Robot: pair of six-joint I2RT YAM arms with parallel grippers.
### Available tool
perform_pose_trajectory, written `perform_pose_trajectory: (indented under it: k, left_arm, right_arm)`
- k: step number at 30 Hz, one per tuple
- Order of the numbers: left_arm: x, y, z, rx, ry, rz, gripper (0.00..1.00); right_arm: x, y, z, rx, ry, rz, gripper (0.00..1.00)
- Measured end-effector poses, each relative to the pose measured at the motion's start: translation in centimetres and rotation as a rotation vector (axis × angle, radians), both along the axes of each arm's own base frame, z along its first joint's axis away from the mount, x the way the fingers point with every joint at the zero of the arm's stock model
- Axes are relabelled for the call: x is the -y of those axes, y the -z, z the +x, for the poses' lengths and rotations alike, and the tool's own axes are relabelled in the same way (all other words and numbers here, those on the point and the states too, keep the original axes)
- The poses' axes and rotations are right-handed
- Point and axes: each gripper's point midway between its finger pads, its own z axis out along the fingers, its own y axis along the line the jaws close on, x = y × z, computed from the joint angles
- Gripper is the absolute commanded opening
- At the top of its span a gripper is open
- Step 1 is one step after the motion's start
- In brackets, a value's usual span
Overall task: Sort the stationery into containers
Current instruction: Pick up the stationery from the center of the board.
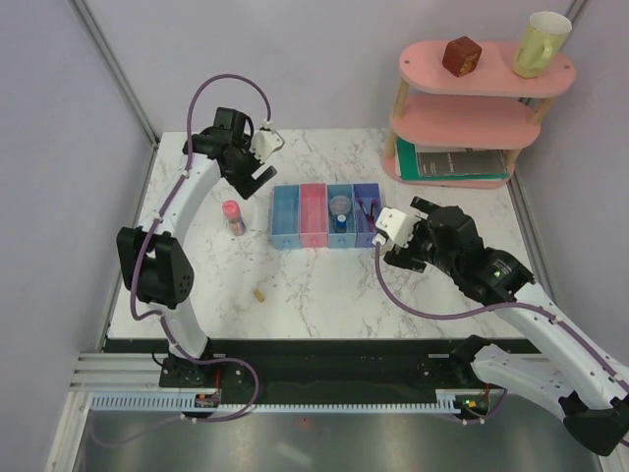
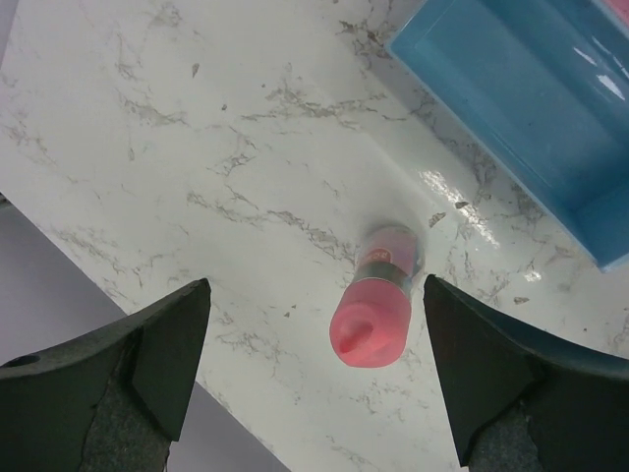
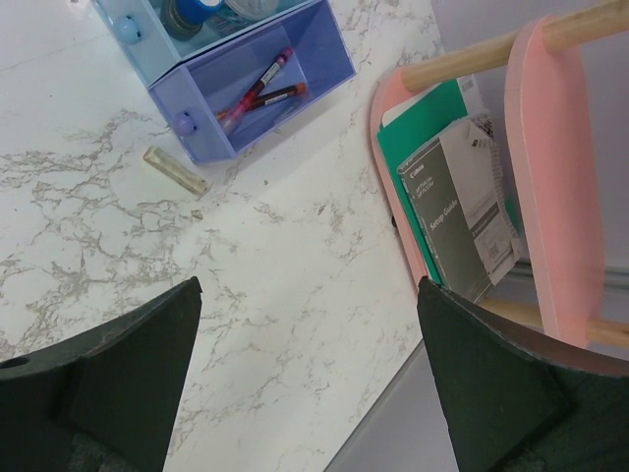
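I should next shift my left gripper toward the right in the wrist view, because the pink cylinder point(image 1: 233, 216) stands below it, off-center that way. Then I should lower my left gripper around the cylinder's top.
A pink cylinder point(image 1: 233, 216) point(image 2: 376, 313) stands upright on the marble table, left of the containers point(image 1: 325, 215). My left gripper point(image 1: 251, 180) point(image 2: 315, 285) hovers open above it, and the cylinder sits nearer the right finger without touching it. The leftmost blue bin point(image 2: 531, 108) looks empty. Red pens point(image 3: 260, 87) lie in the purple bin point(image 1: 366, 211). A clear round tub point(image 1: 339, 205) and a blue cylinder share the third bin. One beige piece point(image 1: 259, 293) lies on the near table, and another point(image 3: 175, 169) lies just in front of the purple bin. My right gripper point(image 1: 403, 234) point(image 3: 310, 285) is open and empty, right of the bins.
A pink tiered shelf point(image 1: 472, 118) point(image 3: 550, 147) stands at the back right with a brown cube point(image 1: 460, 56) and a yellow mug point(image 1: 541, 43) on top and a green booklet point(image 3: 462, 197) on its lowest tier. The table's left edge point(image 2: 147, 344) runs under my left gripper.
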Motion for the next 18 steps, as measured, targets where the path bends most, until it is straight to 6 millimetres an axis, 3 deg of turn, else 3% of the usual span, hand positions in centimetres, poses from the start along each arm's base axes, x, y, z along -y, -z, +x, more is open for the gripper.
perform_pose_trajectory:
  k: [6,11,18]
  left_arm:
    - [-2.2,1.8,0.0,-0.056,-0.030,0.015,0.98]
    - [-2.8,3.2,-0.9,-0.107,-0.026,0.004,0.98]
    - [-3.0,7.7,-4.5,-0.264,0.002,0.013,0.98]
  right_arm:
    - [0.1,-1.0,-0.2,0.019,0.000,0.015,0.98]
    - [0.2,-1.2,-0.2,0.023,0.000,0.018,0.98]
    - [0.1,-1.9,-0.1,0.034,0.000,0.027,0.98]
